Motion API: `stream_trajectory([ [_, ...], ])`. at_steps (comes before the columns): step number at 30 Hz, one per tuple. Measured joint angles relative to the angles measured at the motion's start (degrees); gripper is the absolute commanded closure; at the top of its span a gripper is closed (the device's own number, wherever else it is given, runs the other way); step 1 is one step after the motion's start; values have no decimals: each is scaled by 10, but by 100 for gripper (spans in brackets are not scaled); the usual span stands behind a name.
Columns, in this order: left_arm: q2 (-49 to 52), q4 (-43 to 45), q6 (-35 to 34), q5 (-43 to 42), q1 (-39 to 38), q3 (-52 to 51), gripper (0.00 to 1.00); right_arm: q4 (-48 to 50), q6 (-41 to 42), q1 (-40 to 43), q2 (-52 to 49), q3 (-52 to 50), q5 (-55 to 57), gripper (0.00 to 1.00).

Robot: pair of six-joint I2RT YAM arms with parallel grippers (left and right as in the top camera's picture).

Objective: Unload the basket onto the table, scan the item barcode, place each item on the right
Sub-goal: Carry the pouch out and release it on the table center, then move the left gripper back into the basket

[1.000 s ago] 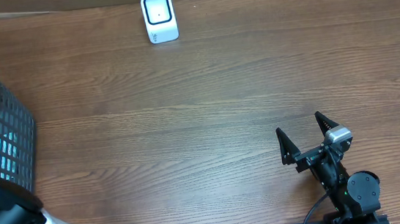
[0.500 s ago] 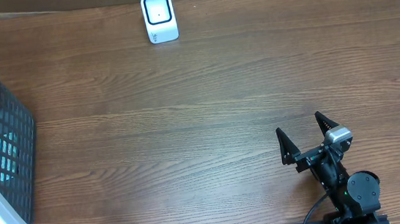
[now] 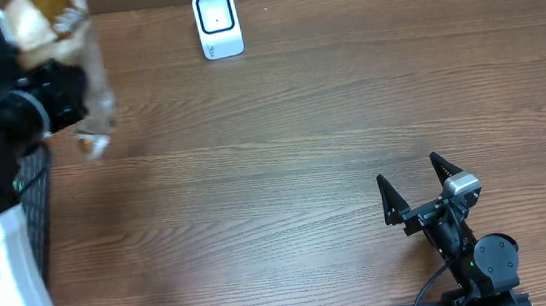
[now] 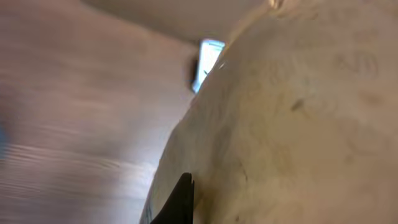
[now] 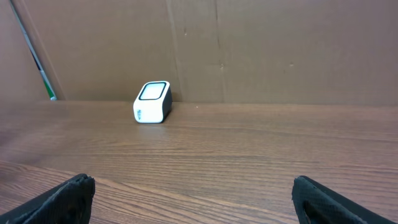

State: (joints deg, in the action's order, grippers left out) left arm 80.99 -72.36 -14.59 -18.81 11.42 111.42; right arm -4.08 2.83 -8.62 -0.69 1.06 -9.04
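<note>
I should move my left gripper to the right in the overhead view and down next, and release the item on the tabletop near the scanner, where the wood is clear.
The item (image 3: 32, 24) is a flat, whitish plastic pouch, blurred by motion, held high over the table's far left corner. My left gripper (image 3: 61, 55) is shut on it. In the left wrist view the item (image 4: 292, 124) fills most of the frame, with one black finger (image 4: 181, 198) against it; no barcode shows. The white scanner (image 3: 217, 23) stands at the back edge, to the right of the item, its window facing up and forward. It also shows as the scanner (image 4: 208, 57) and the scanner (image 5: 152, 102). My right gripper (image 3: 417, 187) rests open and empty near the front right.
A dark mesh basket (image 3: 37, 201) stands at the left edge, mostly hidden under my left arm. Brown cardboard walls (image 5: 249, 43) close off the back of the wooden table (image 3: 282, 142).
My left arm has come up from the basket at the left edge and swung toward the back left, carrying the item. The right arm has not moved.
</note>
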Motion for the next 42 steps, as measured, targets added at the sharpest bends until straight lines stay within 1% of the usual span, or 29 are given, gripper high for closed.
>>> stream_trajectory([
  [4,43,3,-13,-67,-50,-58,95,0,0,0,0,0,0,0],
  [6,57,22,-16,-97,-67,-98,96,0,0,0,0,0,0,0],
  [10,64,122,-32,-171,-84,-208,96,0,0,0,0,0,0,0],
  [11,64,170,-45,-194,-87,-242,95,0,0,0,0,0,0,0],
  [12,64,196,-50,-205,-89,-262,96,0,0,0,0,0,0,0],
  [14,65,260,-79,-233,-96,-320,96,0,0,0,0,0,0,0],
  [19,66,404,-160,-264,-115,-444,95,0,0,0,0,0,0,0],
  [21,66,459,-199,-267,-126,-487,95,0,0,0,0,0,0,0],
  [24,66,498,-246,-261,-150,-530,96,0,0,0,0,0,0,0],
  [29,66,511,-286,-214,-184,-578,96,0,0,0,0,0,0,0],
  [36,66,527,-283,-154,-195,-588,96,0,0,0,0,0,0,0],
  [40,66,524,-258,-133,-195,-588,96,0,0,0,0,0,0,0],
  [42,66,501,-244,-120,-195,-582,96,0,0,0,0,0,0,0],
])
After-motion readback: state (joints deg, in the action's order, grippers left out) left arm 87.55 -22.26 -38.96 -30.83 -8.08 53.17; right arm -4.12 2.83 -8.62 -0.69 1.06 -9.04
